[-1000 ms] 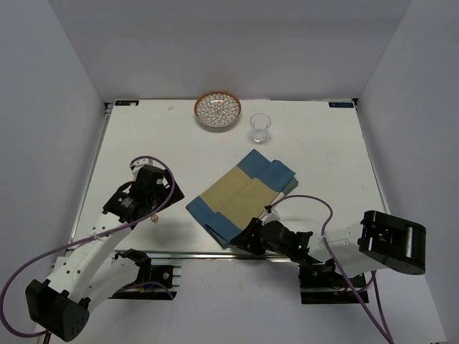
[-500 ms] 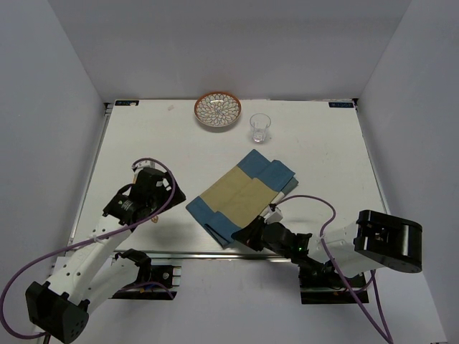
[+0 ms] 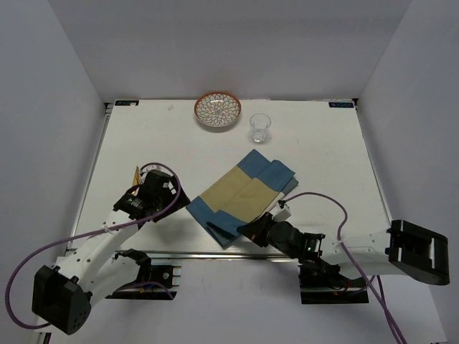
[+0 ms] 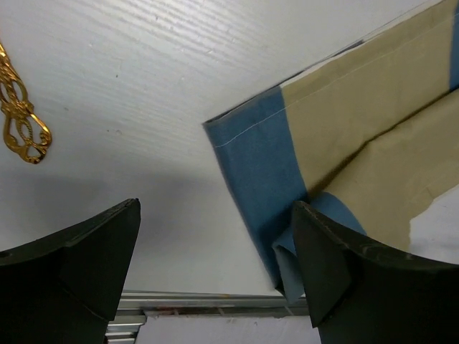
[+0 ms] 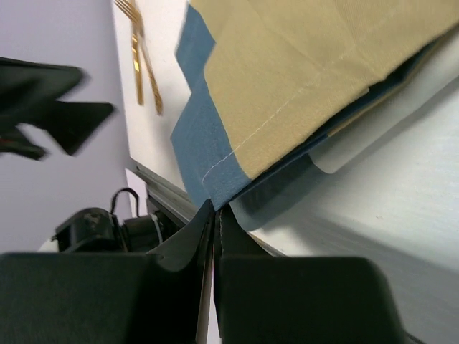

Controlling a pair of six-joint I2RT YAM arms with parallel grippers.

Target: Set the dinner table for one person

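Observation:
Next, the left gripper moves down and to the right in the top view onto the placemat's blue corner facing the utensil, with just one placemat corner held.
On the white dinner table (image 3: 323, 165) the blue-and-tan placemat (image 3: 244, 195) lies slantwise, partly folded. My right gripper (image 3: 244, 231) is shut on the mat's blue near corner; in the right wrist view the two fingers (image 5: 215, 215) pinch that blue edge (image 5: 215, 172), which is raised off the table. The left gripper (image 3: 177, 201) is open beside the mat's left corner. In the left wrist view that corner (image 4: 251, 158) reaches between the fingers (image 4: 344, 265) without touching them. Left of it lies an ornate gold utensil handle (image 4: 18, 118).
A patterned bowl (image 3: 217, 111) and a clear glass (image 3: 259, 127) stand at the back of the table. Gold cutlery (image 3: 137, 174) lies by the left arm. Something white (image 3: 287, 188) peeks from under the mat's right edge. The metal front rail (image 4: 201, 304) is close to both grippers.
The right gripper has closed on the mat's near corner, which is now lifted a little. The left gripper has moved right, towards the mat's left corner, and stays open.

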